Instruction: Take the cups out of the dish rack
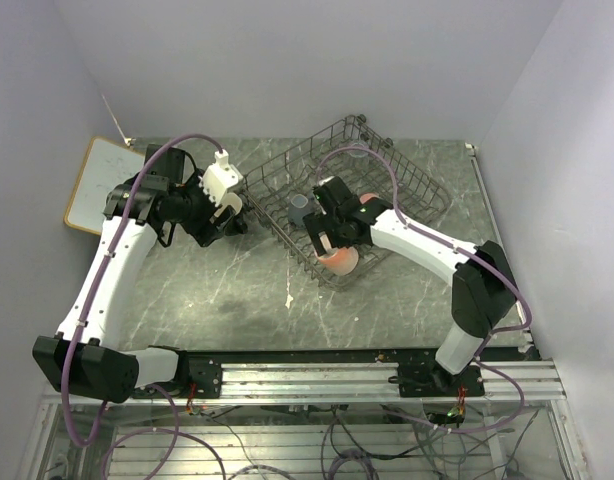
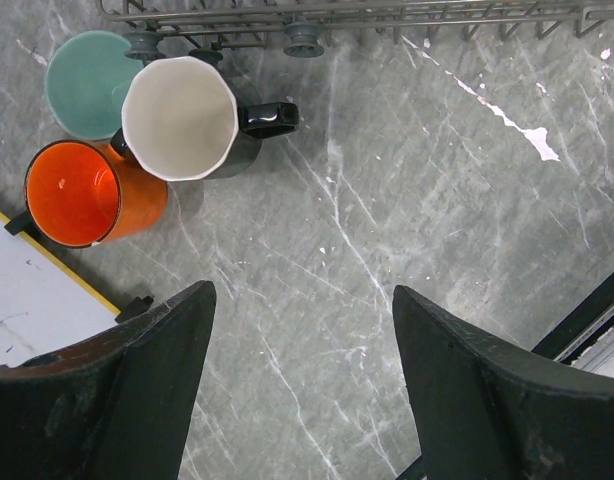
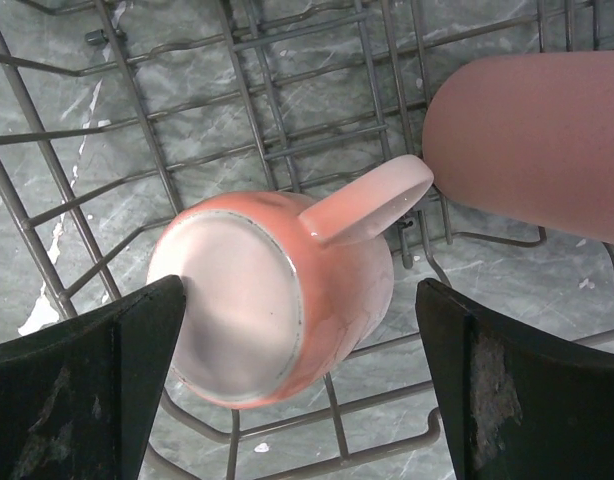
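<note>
My right gripper will next move outward and turn to put its fingers on both sides of the mug's slim handle (image 3: 375, 202), because the round body of the mug nearly fills the opening between the fingers.
The dish rack (image 1: 407, 180) sits at the back right of the table. A pale pink mug (image 3: 277, 295) lies on its side inside it, base toward the camera. My right gripper (image 3: 299, 288) is open and straddles this mug, its left finger close against the base. The tall pink tumbler (image 3: 537, 140) lies just beyond the mug's handle. A small grey-blue cup (image 1: 299, 212) stands near the rack's left corner. Outside the rack, an orange mug (image 2: 87, 195), a mint green mug (image 2: 87, 85) and a black mug (image 2: 182, 118) stand together. My left gripper (image 2: 302, 292) hangs open over bare table beside them.
A wood-framed whiteboard (image 1: 97, 185) lies at the far left, its corner next to the orange mug. The rack's wire edge (image 2: 337, 15) runs just past the three mugs. White flecks mark the marble table (image 2: 527, 135). A metal rail (image 1: 317, 375) crosses the near edge.
</note>
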`<state>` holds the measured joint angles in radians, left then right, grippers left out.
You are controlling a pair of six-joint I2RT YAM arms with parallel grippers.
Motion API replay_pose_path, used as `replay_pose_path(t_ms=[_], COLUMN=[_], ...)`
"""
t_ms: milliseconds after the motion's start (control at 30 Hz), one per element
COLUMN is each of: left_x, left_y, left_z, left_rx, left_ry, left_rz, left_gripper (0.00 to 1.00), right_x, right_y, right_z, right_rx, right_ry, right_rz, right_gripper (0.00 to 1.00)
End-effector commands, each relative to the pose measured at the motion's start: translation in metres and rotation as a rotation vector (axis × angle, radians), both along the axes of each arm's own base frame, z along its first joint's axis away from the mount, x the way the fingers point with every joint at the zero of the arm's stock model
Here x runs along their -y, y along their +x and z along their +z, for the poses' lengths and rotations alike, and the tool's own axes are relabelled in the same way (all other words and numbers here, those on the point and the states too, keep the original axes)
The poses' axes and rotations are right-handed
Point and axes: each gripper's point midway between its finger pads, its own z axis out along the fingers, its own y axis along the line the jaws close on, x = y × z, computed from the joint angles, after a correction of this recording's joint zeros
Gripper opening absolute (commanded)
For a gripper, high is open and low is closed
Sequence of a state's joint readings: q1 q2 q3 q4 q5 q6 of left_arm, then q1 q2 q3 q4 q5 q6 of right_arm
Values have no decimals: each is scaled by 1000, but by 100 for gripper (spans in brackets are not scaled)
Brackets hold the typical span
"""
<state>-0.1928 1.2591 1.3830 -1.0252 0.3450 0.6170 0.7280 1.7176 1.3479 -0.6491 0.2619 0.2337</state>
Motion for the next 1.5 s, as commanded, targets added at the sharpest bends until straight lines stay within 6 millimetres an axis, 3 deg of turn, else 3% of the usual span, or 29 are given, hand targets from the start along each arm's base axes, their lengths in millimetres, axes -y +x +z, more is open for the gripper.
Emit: replay_pose_path(t_ms=[0,200,333,500,600,1000,1267,1467], left_x=[4,5,6,6,6,12,11,10], left_y=[-1,1,2,0,0,1,-1,-3], left_z=[15,19,19,16,15,12,14,15], left_rx=[33,39,38,33,34,15,21,29], left_ry=[-18,-26,-30,-30,-33,-61,-56,-51], left_rz=[-16,-16,-15,-16,-19,-28,-32,-33], left_gripper=[82,83,83,82,83,82,83,83], right_x=[-8,-28,-36,-2,-1,7,7,11], right_y=[1,-2,-3,44,55,42,64,66], right_z=[2,31,37,63,74,55,28,1], right_rx=[24,26,-6,-3,-1,-34,-6,45], right_ry=[13,108,160,342,412,678,494,313], right_rz=[46,128,126,-143,-244,-744,-900,-918], right_gripper=[100,100,100,93,90,88,84,82])
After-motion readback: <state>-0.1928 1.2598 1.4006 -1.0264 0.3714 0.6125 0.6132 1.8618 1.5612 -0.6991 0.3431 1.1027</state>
